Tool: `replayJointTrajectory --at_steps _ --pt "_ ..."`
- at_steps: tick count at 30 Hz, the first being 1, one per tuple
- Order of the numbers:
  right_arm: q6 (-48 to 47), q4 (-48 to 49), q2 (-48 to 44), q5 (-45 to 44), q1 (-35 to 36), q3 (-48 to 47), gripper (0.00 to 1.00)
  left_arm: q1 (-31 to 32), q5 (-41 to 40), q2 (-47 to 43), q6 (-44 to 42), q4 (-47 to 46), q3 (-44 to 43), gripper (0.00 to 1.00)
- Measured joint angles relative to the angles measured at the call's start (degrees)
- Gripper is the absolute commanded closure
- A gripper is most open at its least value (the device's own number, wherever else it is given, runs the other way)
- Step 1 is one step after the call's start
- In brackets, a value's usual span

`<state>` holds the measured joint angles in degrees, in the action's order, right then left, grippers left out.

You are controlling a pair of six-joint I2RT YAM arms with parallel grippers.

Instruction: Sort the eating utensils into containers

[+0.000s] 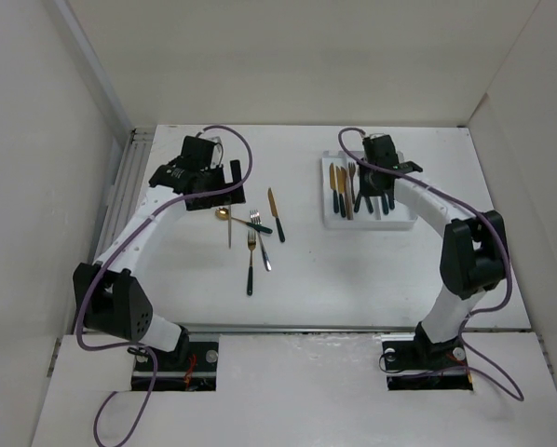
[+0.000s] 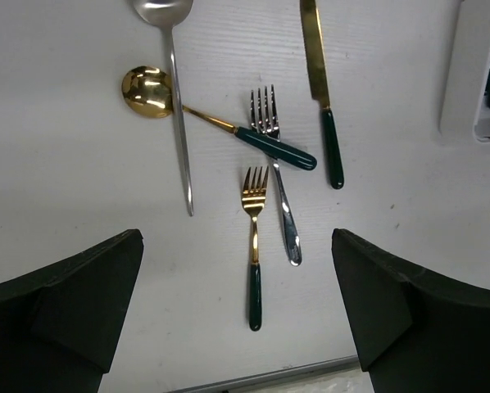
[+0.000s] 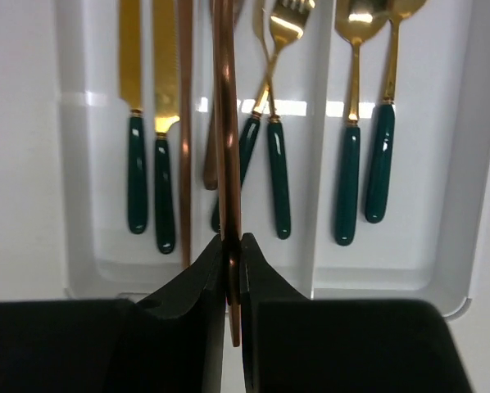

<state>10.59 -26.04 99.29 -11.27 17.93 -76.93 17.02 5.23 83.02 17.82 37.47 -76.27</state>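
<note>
My left gripper comes down onto the silver spoon's handle [image 1: 229, 227] [image 2: 182, 144] next, just nearer than its crossing over the gold spoon, since that handle is on top there.
The white three-compartment tray [image 1: 372, 224] sits at the back right. In the right wrist view [image 3: 376, 270] it holds gold knives and a copper piece [image 3: 184, 123] on the left, forks [image 3: 278, 164] in the middle and spoons [image 3: 351, 147] on the right. My right gripper [image 3: 233, 254] is shut on a copper utensil [image 3: 226, 123] and holds it above the tray's left divider. My left gripper [image 2: 235, 237] is open and empty above loose utensils: a gold fork [image 2: 254, 246], a silver fork [image 2: 278, 188], a gold spoon [image 2: 147, 90], a silver spoon [image 2: 175, 82] and a gold knife [image 2: 315, 57].
The loose utensils lie mid-table [image 1: 255, 233], left of the tray. White enclosure walls surround the table, with a slotted rail [image 1: 129, 177] along the left side. The table's near edge [image 2: 269, 378] shows just below my left fingers. The tray's corner [image 2: 462, 74] shows in the left wrist view.
</note>
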Motion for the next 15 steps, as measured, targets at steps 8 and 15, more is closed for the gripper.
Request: replayJointTrajectory --at_steps 8,15 --pt "-4.11 -0.96 9.51 -2.91 -1.42 -1.92 0.97 0.00 -0.96 0.11 -0.24 -0.42 0.94 0.00" --pt "-5.09 -1.68 12.13 -3.37 -1.42 -3.34 0.43 0.00 -1.51 0.11 -0.37 -1.73 3.67 0.00"
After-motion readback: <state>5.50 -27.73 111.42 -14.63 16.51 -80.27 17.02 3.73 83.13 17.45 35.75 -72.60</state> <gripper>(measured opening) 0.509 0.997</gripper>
